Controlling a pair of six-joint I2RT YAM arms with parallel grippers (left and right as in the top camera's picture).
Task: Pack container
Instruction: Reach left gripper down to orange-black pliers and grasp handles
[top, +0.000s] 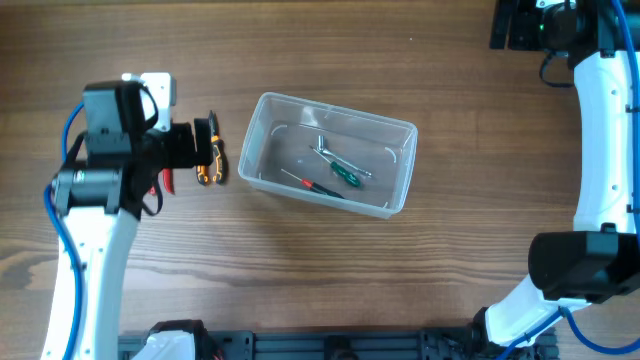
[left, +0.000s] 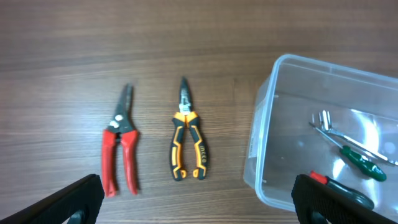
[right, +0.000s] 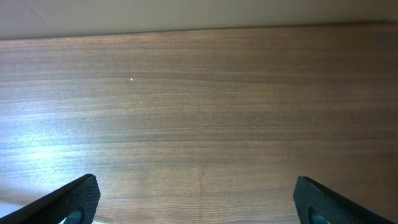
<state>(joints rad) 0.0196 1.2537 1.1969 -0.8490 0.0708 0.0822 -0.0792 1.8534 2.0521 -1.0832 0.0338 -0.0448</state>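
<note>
I should next lower my open left gripper onto the orange-and-black pliers' handle nearer the red-handled pliers (left: 119, 149); the spread handles leave one finger a gap.
The clear container (top: 340, 107) sits mid-table and holds a green-handled screwdriver (top: 347, 174), a red-and-black screwdriver (top: 318, 187) and a metal tool (top: 325, 150). It also shows at the right of the left wrist view (left: 261, 143). Orange-and-black pliers (left: 186, 140) and red-handled pliers (left: 119, 149) lie side by side on the table left of the container. My left gripper (left: 199, 208) is open and empty, hovering above both pliers; in the overhead view (top: 205, 143) it partly hides them. My right gripper (right: 199, 202) is open and empty over bare table at the far right corner (top: 515, 25).
The wooden table's far edge (right: 199, 31) runs across the top of the right wrist view. The right arm (top: 600, 130) stretches along the table's right side.
</note>
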